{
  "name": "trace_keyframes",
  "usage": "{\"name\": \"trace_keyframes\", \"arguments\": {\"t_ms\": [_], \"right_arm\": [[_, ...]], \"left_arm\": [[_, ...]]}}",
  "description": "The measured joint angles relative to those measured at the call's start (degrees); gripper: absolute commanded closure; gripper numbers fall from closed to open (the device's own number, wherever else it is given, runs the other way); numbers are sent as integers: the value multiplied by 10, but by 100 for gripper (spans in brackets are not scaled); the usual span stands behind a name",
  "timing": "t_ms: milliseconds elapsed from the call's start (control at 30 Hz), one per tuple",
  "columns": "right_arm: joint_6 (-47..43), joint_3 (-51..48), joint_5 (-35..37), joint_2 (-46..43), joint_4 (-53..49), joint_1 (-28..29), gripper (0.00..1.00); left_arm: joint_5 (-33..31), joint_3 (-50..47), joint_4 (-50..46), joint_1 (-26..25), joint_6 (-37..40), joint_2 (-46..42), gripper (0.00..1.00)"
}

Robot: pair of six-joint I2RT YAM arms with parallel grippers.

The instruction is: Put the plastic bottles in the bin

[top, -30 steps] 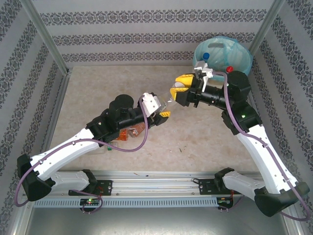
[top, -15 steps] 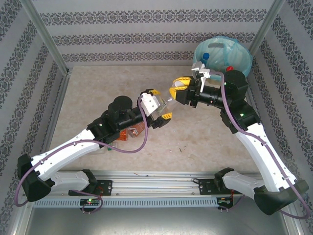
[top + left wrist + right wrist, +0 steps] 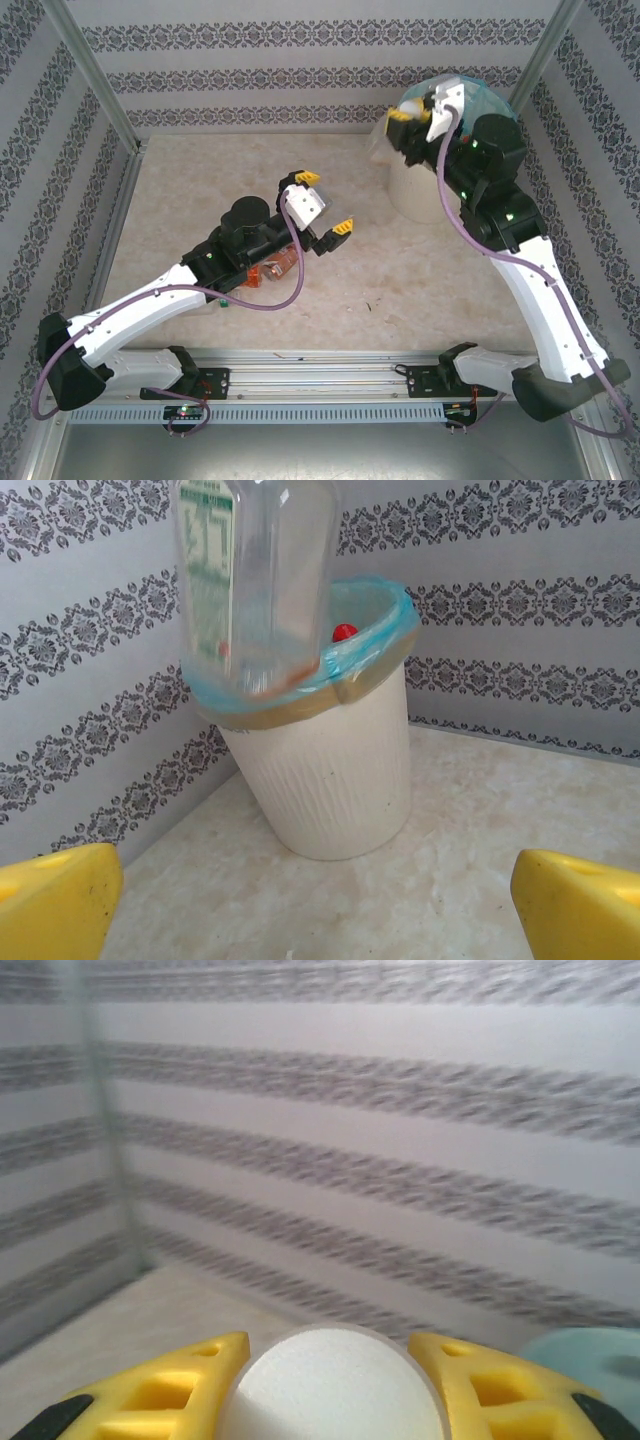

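My right gripper still holds the bottle beside the bin's rim, so I need to carry it over the bin's blue-lined opening point(image 3: 482, 98) point(image 3: 610, 1357), lower it inside and release it.
My right gripper point(image 3: 406, 124) is raised beside the bin's near-left rim, shut on a clear plastic bottle point(image 3: 255, 580) with a green-and-white label. The bottle's round white end point(image 3: 330, 1385) sits between the yellow fingers point(image 3: 160, 1390). The bottle hangs upright in front of the rim of the cream-white bin point(image 3: 330, 770), which has a blue liner point(image 3: 375, 640). A red cap point(image 3: 343, 632) shows inside. My left gripper point(image 3: 322, 204) stands open over the table's middle, with nothing between its jaws. An orange-brown bottle point(image 3: 275, 267) lies partly hidden under the left arm.
The bin point(image 3: 415, 195) stands in the far right corner against patterned walls point(image 3: 300, 70). A small green-tipped item point(image 3: 222, 303) lies by the left arm near the front rail. Bare marble tabletop point(image 3: 200, 180) stretches between the left gripper and the bin.
The left gripper opened and let go of the clear bottle. The right gripper kept hold of it and swung up and back to the bin's rim.
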Motion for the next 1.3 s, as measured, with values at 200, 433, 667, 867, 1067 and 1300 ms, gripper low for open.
{"name": "trace_keyframes", "arguments": {"t_ms": [200,433,667,867,1067,1300], "right_arm": [[-60,125,161,111,-44,-35,100],[-112,191,242,218,-67,-61,100],[-111,191,211,287,-69,-125,100],[-94,155,151,301,-67,-158,61],[-80,140,104,301,-52,-159,60],[-78,139,88,301,-46,-160,93]], "left_arm": [[-6,0,1,0,0,2,0],[-6,0,1,0,-6,2,0],[-6,-3,0,0,-14,-5,0],[-6,-7,-2,0,-20,-18,0],[-6,-7,-3,0,-20,-18,0],[-6,-9,-3,0,-20,-18,0]]}}
